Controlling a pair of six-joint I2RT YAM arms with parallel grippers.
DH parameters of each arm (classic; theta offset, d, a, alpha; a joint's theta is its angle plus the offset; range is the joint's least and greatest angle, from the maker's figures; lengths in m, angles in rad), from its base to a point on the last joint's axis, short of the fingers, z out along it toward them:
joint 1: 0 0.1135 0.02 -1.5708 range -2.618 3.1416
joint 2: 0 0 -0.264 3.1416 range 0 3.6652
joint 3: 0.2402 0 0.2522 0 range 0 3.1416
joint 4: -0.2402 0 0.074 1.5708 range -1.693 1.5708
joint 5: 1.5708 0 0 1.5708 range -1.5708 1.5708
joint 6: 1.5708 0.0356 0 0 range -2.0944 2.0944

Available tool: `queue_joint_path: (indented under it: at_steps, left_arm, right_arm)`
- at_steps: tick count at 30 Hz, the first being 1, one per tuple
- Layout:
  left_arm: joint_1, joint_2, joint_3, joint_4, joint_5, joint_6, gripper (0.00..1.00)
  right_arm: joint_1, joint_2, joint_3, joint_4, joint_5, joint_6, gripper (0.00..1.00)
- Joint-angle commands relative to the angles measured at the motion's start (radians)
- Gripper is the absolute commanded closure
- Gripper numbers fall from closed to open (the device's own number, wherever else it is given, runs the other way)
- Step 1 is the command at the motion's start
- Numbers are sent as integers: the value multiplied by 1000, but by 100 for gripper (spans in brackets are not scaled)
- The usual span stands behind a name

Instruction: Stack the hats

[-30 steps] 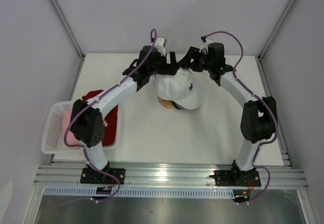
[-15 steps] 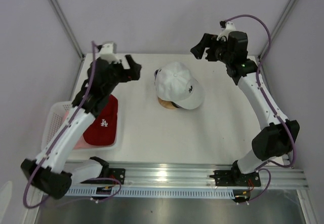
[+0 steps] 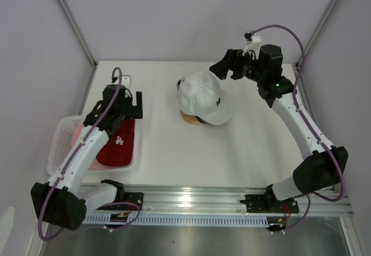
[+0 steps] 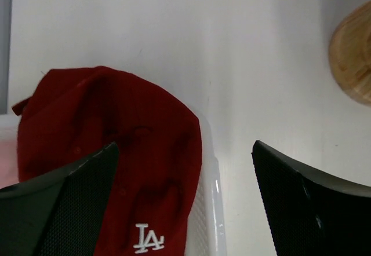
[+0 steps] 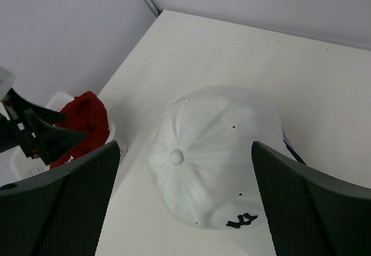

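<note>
The red cap's creased top (image 4: pixel 123 121) lies below and to the left in the wrist view, so my left gripper turns, shifts that way and descends onto it next.
A white cap with a black NY logo (image 3: pixel 204 97) sits on a round wooden stand (image 3: pixel 191 119) at the table's middle; it also shows in the right wrist view (image 5: pixel 214 154). A sliver of lavender cloth (image 5: pixel 285 138) shows at its right edge. A red cap with a white LA logo (image 3: pixel 117 140) lies in the right part of the white mesh basket (image 3: pixel 61 146), over its back rim, with a pink cap (image 3: pixel 78 140) beside it. My left gripper (image 3: pixel 130 106) is open and empty above the red cap (image 4: pixel 116 163). My right gripper (image 3: pixel 223 65) is open and empty, behind and above the white cap.
The wooden stand's edge (image 4: pixel 352 59) shows at the right of the left wrist view. The basket's rim (image 4: pixel 211 209) runs under the red cap. Grey enclosure walls stand at the back and both sides.
My left arm has swung back and down from beside the white cap to above the red cap at the basket. My right gripper has pulled back from the white cap and now hovers open behind it.
</note>
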Motion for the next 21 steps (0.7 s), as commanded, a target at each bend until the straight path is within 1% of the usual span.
queue_joint_path:
  at_steps: [1,3,4,6,7,8,10,11,12,13,14,15,16,17,18,19,21]
  left_arm:
    - [2,74,108,-72,14,260,1]
    - [5,82,101,-56,-14,339,3]
    - [9,62,65,7,-8,424,3]
    - [31,31,-5,81,76,500,4]
    - [40,-4,-57,114,114,566,8]
    - [66,-22,-105,186,188,594,9]
    - [97,-44,-149,242,231,638,9]
    - [124,-35,-142,242,292,649,9]
    - [138,-21,-127,215,322,655,10]
    - [152,-1,-70,182,345,680,11]
    - [167,40,-53,153,359,700,12]
    - [170,60,-42,103,354,756,13]
    - [173,78,-18,84,354,786,15]
    - [181,109,-16,72,356,806,15]
    - [184,115,-16,84,363,850,16]
    - [186,123,-44,105,365,864,15]
    - [195,144,-47,121,392,866,15]
  right_arm:
    - [-5,4,1,81,-46,3,2]
    - [-8,4,-1,89,-46,4,2]
    - [-9,7,-4,92,-43,6,2]
    - [-12,8,-10,97,-41,7,1]
    - [-14,8,-13,95,-40,6,1]
    - [-17,4,-15,94,-37,4,1]
    - [-23,-2,-16,83,-29,-8,1]
    - [-29,-7,-16,83,-29,-8,1]
    - [-34,-10,-18,83,-26,-8,1]
    - [-37,-13,-22,80,-28,-13,1]
    - [-41,-16,-22,77,-26,-14,1]
    - [-45,-16,-22,75,-26,-17,1]
    - [-46,-18,-25,71,-23,-22,0]
    - [-49,-19,-27,71,-18,-25,1]
    - [-51,-22,-30,69,-9,-28,1]
    - [-52,-21,-33,63,-5,-33,1]
    - [-52,-19,-32,57,11,-39,1]
